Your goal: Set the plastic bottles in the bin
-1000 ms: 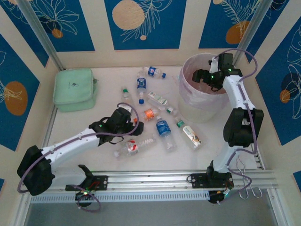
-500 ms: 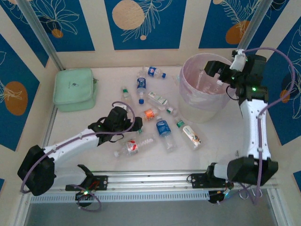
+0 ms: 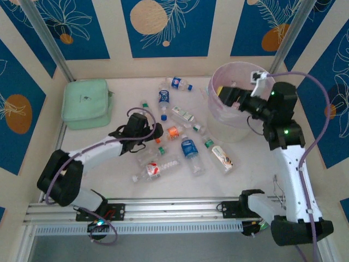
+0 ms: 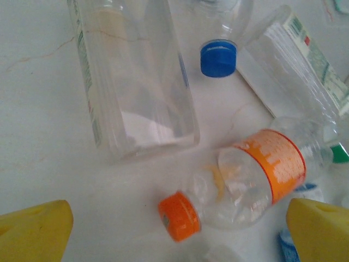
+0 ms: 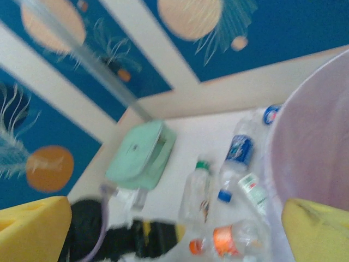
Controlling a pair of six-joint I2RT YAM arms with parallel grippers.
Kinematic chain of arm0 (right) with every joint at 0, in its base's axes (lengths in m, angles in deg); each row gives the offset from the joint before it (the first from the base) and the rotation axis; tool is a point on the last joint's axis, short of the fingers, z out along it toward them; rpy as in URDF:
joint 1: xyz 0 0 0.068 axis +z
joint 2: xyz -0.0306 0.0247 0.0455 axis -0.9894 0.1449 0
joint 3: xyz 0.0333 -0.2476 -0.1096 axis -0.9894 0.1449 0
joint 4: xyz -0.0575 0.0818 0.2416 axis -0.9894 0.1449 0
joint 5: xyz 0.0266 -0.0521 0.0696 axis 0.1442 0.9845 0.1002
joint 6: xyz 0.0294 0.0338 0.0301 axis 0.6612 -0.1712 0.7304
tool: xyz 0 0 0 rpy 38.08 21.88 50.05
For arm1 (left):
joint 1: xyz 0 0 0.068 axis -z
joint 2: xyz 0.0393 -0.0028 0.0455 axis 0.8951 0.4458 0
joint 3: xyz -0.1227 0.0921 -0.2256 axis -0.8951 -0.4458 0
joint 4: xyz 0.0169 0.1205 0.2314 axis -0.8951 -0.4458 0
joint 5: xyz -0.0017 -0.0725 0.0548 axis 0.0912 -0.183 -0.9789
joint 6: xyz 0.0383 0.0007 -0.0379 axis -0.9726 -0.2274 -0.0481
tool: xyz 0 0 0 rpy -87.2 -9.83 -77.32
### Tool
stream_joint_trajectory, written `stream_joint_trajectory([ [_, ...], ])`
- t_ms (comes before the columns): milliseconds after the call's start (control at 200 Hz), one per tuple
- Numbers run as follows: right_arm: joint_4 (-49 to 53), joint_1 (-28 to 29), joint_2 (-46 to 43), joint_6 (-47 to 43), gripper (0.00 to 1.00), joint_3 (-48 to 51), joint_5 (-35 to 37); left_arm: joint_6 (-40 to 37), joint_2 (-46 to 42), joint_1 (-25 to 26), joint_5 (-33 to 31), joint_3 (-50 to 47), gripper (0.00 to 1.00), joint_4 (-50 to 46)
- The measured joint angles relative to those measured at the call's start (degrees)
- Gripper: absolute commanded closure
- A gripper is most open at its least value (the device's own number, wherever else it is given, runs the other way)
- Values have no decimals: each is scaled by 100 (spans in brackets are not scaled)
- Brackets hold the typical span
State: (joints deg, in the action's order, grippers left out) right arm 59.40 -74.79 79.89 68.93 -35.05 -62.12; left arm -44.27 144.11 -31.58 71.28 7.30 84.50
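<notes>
The bottle is below my open fingertips and farther outward. My left gripper will move outward and down until they are on either side of the near end of the clear square bottle (image 4: 136,82).
Several plastic bottles lie scattered mid-table. My left gripper (image 3: 156,133) is open just left of the orange-labelled bottle (image 3: 173,131). In the left wrist view that bottle (image 4: 248,183) lies on its side with its orange cap between my yellow fingertips (image 4: 37,229), untouched. A clear square bottle (image 4: 136,82) and a blue-capped one (image 4: 218,57) lie beyond it. The bin (image 3: 235,129) stands at the back right. My right gripper (image 3: 226,96) hangs open and empty over its left rim. The right wrist view has the bin's wall (image 5: 316,147) at the right.
A mint-green pouch (image 3: 86,103) sits at the back left. A red-labelled crushed bottle (image 3: 155,169), a blue-labelled one (image 3: 190,150) and a white-labelled one (image 3: 222,157) lie nearer the front. More bottles (image 3: 163,99) lie behind. Walls enclose the table.
The right arm has swung and its open gripper shifted from above the bin's middle to its left rim. The left gripper moved farther back, up to the orange bottle.
</notes>
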Motion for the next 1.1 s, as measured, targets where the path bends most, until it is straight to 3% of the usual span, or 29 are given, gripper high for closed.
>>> stream_joint_trajectory([
  [215,72,942,-533,-785,1,525,-26,114,723,-66,-413,855,0,-317],
  [460,81,1327,-656,-881,1,1314,-20,79,1703,-72,-1115,1784,0,-833],
  [680,-2,1526,-538,-881,1,1362,-20,92,2256,-72,-1606,2094,0,-1303],
  [976,-157,1716,-415,-883,1,1381,-20,166,2509,-72,-1696,2334,25,-1556],
  [1101,-175,1746,-260,-881,1,1381,-20,195,2455,-72,-1696,2264,30,-1550],
])
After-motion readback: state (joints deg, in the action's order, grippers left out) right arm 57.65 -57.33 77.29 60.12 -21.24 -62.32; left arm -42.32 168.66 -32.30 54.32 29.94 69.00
